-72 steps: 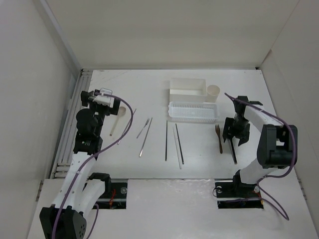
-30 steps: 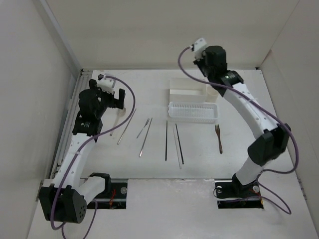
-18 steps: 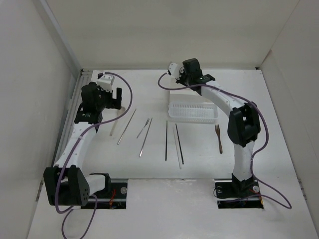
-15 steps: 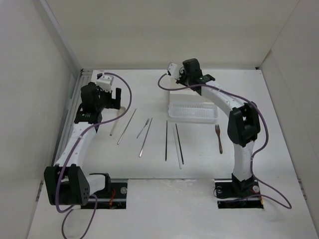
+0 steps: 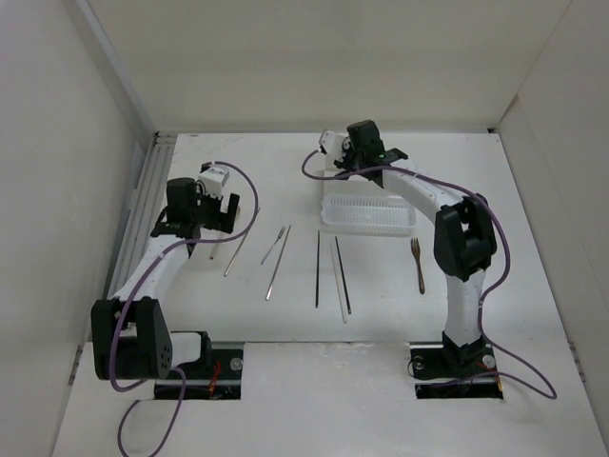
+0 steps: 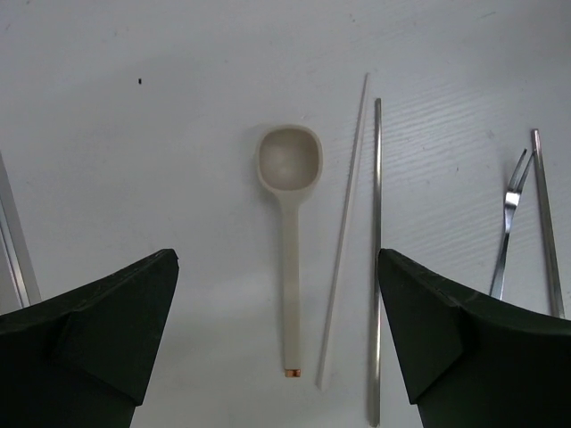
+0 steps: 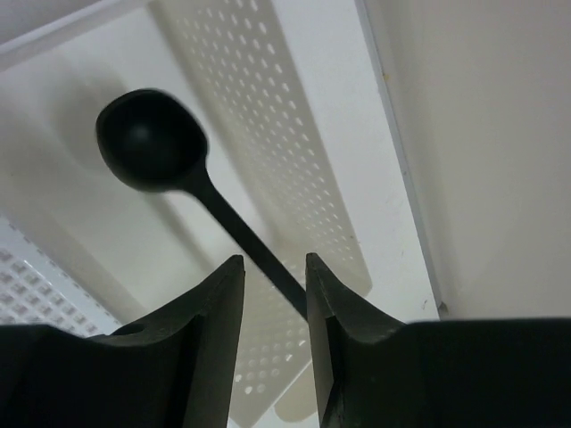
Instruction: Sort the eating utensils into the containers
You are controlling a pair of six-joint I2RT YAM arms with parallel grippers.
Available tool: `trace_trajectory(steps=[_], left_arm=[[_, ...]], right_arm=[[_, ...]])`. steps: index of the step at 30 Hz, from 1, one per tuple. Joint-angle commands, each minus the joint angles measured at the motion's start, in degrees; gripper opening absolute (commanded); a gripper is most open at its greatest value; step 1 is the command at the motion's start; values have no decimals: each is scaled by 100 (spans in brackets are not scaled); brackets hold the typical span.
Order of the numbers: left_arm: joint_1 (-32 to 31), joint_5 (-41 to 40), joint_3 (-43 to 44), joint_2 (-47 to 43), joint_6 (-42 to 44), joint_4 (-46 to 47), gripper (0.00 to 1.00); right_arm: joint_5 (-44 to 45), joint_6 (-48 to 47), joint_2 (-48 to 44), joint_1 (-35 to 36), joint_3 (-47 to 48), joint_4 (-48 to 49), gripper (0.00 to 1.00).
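My left gripper should move down next, around the handle near the bowl point(image 6: 291, 236) of the cream spoon below, and narrow its fingers because a pale chopstick is close by.
My right gripper point(image 5: 344, 162) hangs over the deep white box point(image 5: 333, 183). In the right wrist view its jaws point(image 7: 274, 263) stand narrowly apart. A black spoon point(image 7: 152, 138) lies below them inside the box point(image 7: 384, 205), its handle running under the right finger. My left gripper point(image 5: 214, 202) is open wide point(image 6: 277, 259) above a cream spoon point(image 6: 288, 232). Right of that spoon lie a pale thin chopstick point(image 6: 342, 241), a silvery chopstick point(image 6: 376, 259) and a small silvery fork point(image 6: 508, 223).
The perforated basket tray point(image 5: 369, 214) sits in front of the box. A dark fork point(image 5: 417, 259) lies at the right, dark chopsticks point(image 5: 317, 268) and a pale one point(image 5: 338, 281) in the middle, and a silvery stick point(image 5: 278, 262) to their left. The cup is hidden.
My right arm swung from the table's right side up and over to the deep box, bringing the black spoon. My left gripper shifted slightly nearer, over the cream spoon.
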Motion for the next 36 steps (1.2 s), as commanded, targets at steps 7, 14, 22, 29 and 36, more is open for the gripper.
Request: trace_trajectory(steps=[7, 14, 22, 29, 36], left_arm=[[18, 6, -175, 120, 601, -144, 90], [18, 6, -175, 629, 909, -214, 76], [71, -117, 510, 1754, 1015, -583, 70], [132, -319, 940, 2379, 901, -600, 57], [247, 146, 1354, 2564, 1216, -1260, 1]], right_arm=[[113, 224, -296, 61, 222, 396, 41], [165, 708, -1051, 61, 100, 1002, 41], [157, 1147, -1413, 0, 196, 1240, 41], [-90, 1077, -1414, -114, 442, 1293, 41], [287, 1025, -1413, -167, 495, 1346, 41]])
